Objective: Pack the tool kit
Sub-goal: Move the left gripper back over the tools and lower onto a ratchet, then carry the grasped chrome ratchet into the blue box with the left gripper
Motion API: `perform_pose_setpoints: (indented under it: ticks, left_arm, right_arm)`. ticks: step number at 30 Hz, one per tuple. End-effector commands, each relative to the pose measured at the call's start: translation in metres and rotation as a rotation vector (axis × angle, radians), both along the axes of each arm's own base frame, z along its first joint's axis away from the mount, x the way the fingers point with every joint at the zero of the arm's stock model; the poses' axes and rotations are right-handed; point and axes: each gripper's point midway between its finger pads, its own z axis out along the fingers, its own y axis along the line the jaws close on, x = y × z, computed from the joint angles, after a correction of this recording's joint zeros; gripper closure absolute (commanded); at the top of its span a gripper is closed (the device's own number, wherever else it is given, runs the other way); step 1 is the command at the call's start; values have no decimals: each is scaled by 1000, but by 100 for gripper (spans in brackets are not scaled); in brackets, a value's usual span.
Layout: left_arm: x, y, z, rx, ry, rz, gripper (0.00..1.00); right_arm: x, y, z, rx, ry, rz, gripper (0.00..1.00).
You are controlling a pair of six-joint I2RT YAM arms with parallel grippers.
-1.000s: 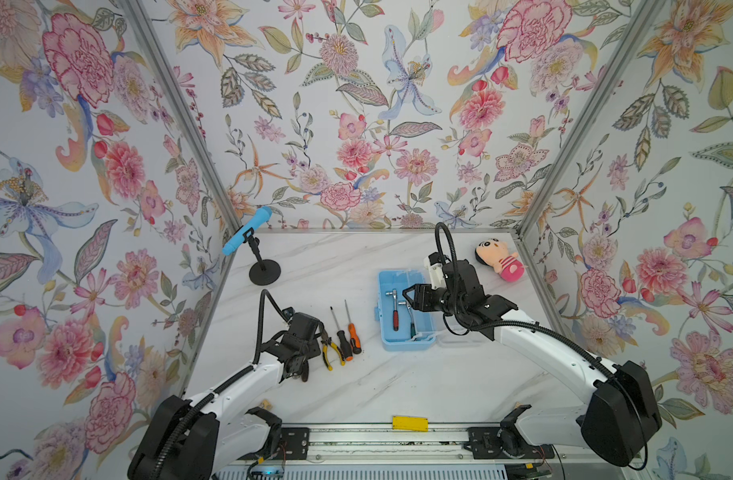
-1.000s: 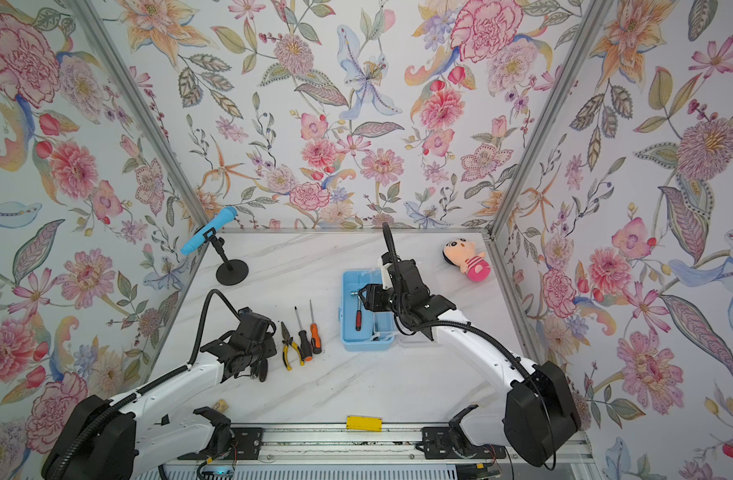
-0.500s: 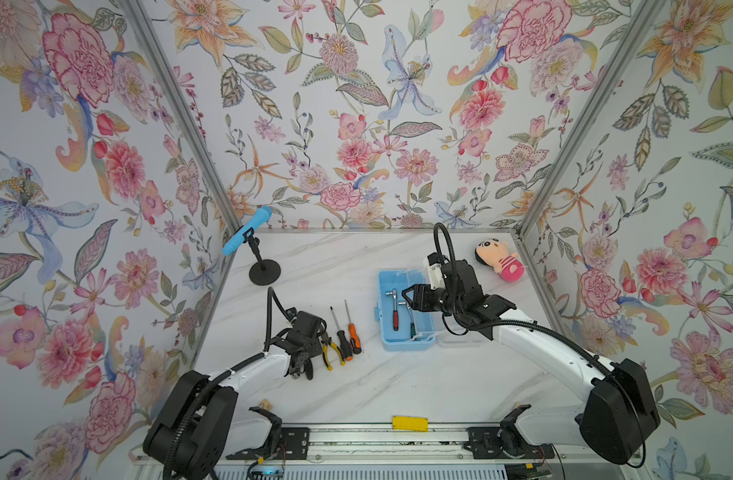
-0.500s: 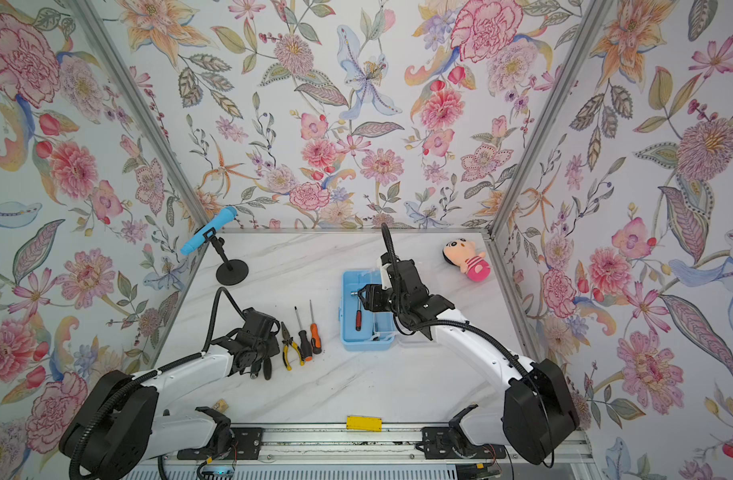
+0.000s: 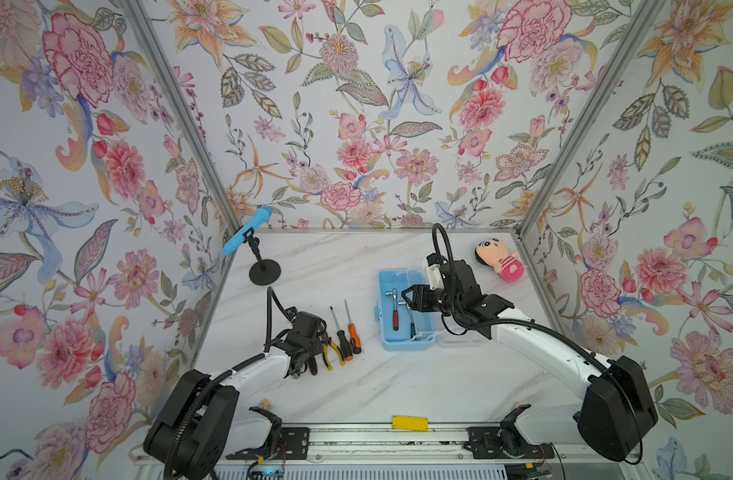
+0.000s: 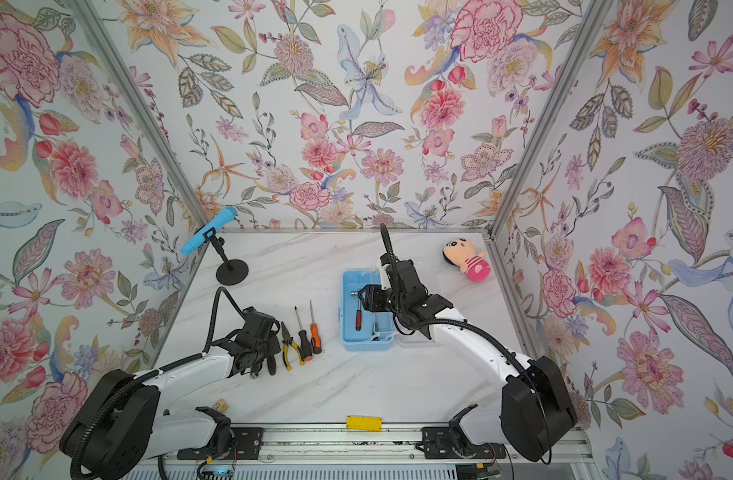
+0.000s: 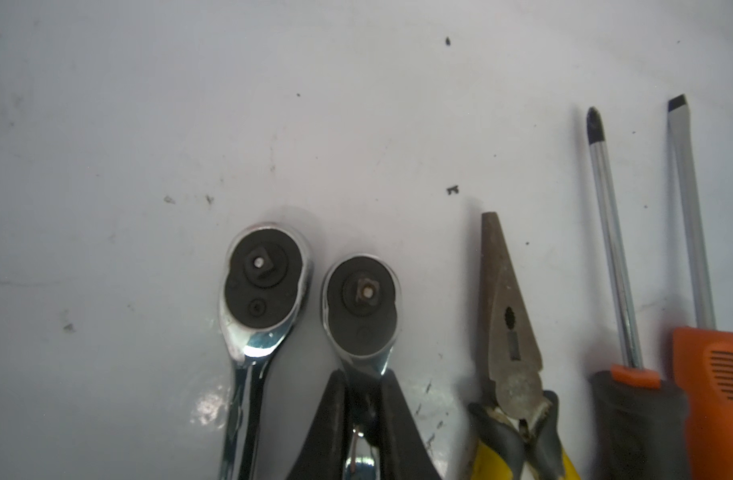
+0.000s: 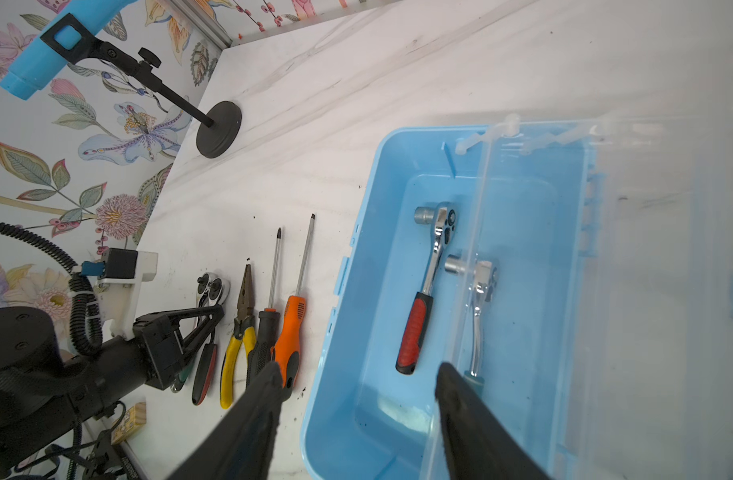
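Observation:
My left gripper lifts next, crosses outward past the screwdrivers and lowers to the box's bare part between the ratchet's red handle and the box's side to release there.
The tool kit's light-blue box [image 5: 406, 344] stands open with its clear lid [image 8: 647, 291] folded out. A red-handled ratchet [image 8: 423, 299] and a green-handled one [image 8: 477, 316] lie inside. My right gripper [image 8: 358, 378] hovers open over the box's near end, holding nothing. On the table lie two more ratchets, yellow-handled pliers [image 7: 510, 332] and two screwdrivers [image 7: 614, 257]. My left gripper [image 7: 362, 395] is shut on the neck of the smaller-headed ratchet [image 7: 362, 307], beside the larger-headed one [image 7: 265, 286]. In both top views the left gripper [image 5: 317, 338] covers both ratchet heads.
A blue toy microphone on a black stand [image 5: 265, 272] stands at the back left. A pink plush doll [image 5: 500, 262] lies at the back right. Floral walls close in three sides. A yellow tag [image 5: 409, 423] sits on the front rail.
My left gripper has closed its jaws onto the ratchet's neck and edged slightly toward the tools. The right arm and the box have not moved.

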Motion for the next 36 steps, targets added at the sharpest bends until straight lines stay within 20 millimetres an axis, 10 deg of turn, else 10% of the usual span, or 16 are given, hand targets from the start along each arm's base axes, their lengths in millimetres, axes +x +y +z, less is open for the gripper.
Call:
perform_pose_setpoints:
  ticks: [1,9,19,27,36]
  left_arm:
    - [8,-7,12,-33,-16,-21,100]
    - [41,-48,109,-191,-221,-84,100]
    - [83,-183,194,-367,-395,-287,100]
    - [128,-261,172,-308,-360,-393,100]
    - [154,-261,100,-51,-210,-357,100]
  right_arm:
    - [6,-2,2,4,-14,-26,40]
    - [9,-11,10,23,-23,-46,40]
    - [11,-27,18,50,-33,-81,40]
    - [9,-37,16,46,-29,-96,39]
    - [8,-52,12,53,-21,-123,39]
